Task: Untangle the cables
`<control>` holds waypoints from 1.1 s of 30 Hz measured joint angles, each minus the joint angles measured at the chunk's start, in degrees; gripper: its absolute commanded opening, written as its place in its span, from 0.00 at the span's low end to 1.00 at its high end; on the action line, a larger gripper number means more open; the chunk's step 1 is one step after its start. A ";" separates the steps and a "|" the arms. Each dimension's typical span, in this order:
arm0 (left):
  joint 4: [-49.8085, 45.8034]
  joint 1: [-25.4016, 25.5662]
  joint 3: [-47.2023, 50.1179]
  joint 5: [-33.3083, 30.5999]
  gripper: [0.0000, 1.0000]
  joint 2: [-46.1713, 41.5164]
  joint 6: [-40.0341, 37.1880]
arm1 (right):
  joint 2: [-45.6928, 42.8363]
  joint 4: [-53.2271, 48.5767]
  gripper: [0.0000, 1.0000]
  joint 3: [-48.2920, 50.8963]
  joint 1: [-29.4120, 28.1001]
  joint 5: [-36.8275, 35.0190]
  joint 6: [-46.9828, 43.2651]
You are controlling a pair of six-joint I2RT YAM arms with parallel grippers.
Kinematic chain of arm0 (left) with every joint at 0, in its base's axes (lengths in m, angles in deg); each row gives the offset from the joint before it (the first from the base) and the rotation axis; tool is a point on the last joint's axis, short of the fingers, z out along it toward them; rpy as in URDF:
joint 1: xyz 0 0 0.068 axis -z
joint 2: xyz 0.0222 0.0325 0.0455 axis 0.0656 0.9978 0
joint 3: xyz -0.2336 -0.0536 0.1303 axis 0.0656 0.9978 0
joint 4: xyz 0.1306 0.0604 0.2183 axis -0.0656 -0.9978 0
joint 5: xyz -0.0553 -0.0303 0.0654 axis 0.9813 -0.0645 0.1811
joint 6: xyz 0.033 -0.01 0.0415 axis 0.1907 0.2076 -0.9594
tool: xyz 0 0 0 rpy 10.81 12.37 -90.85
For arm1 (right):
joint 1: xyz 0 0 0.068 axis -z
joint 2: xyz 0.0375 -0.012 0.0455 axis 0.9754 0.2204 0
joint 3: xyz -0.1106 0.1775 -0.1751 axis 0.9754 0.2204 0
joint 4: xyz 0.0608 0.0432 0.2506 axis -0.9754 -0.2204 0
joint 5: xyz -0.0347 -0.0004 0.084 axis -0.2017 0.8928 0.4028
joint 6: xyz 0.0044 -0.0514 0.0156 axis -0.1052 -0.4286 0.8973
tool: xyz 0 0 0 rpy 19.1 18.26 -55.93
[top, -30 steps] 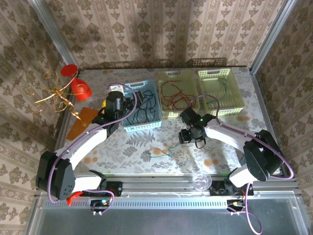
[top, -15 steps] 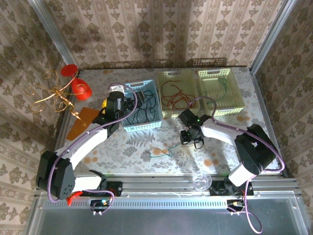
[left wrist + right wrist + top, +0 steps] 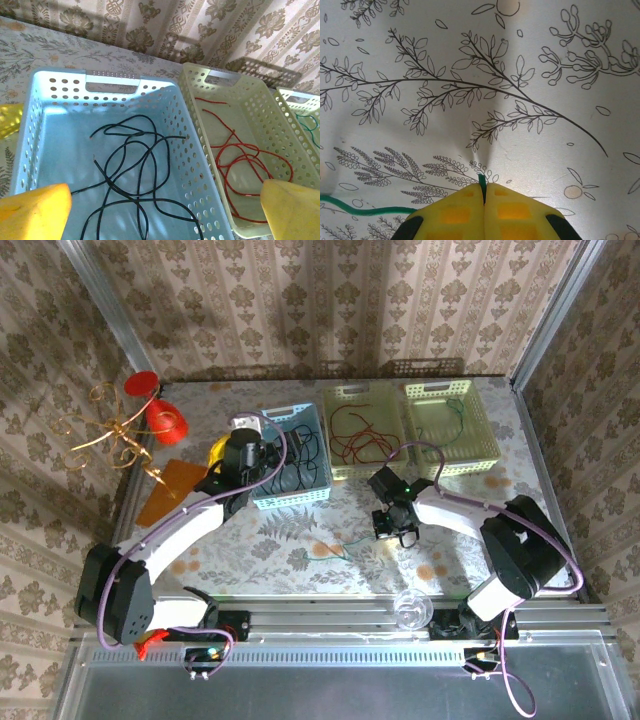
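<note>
This green cable's end goes up and outward with my right gripper over the green-cable basket [image 3: 448, 432], which lies outward of my right gripper, next. Release comes beside the matching green cable.
A green cable [image 3: 335, 548] lies on the floral tablecloth in front of the baskets. My right gripper [image 3: 398, 530] is down at the cloth, shut on that green cable's end [image 3: 481, 181], which pokes out between the yellow fingertips [image 3: 450, 212]; the rest of the cable trails off left [image 3: 365, 210]. My left gripper [image 3: 165, 210] hangs open above the blue basket [image 3: 60, 82], clear of the tangled black cables [image 3: 135, 170] lying in it. Red cables [image 3: 240, 155] lie in the cream basket [image 3: 197, 87] beside it. Another green cable [image 3: 307, 120] lies in the far right basket [image 3: 440, 388].
A curly gold wire stand [image 3: 105, 430] with red pieces stands at the left edge, with an orange sheet [image 3: 165, 492] beside it. A clear round object [image 3: 410, 608] sits on the rail at the near edge. Patterned walls close in the table on three sides.
My right gripper has gone from open to shut on the end of the green cable and shifted a little. The left gripper drifted slightly toward the near side of the blue basket, still open.
</note>
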 measured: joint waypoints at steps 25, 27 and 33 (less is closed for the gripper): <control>3.10 1.55 0.94 0.35 0.98 2.25 1.27 | -23.91 4.17 0.00 -15.26 21.09 -22.10 12.22; 3.28 1.55 0.94 0.70 0.99 2.25 1.27 | -21.03 4.70 0.00 -15.80 21.09 -28.65 15.52; 3.34 1.77 1.42 1.33 0.99 1.97 1.27 | -8.52 6.01 0.00 -20.15 21.20 -44.15 21.14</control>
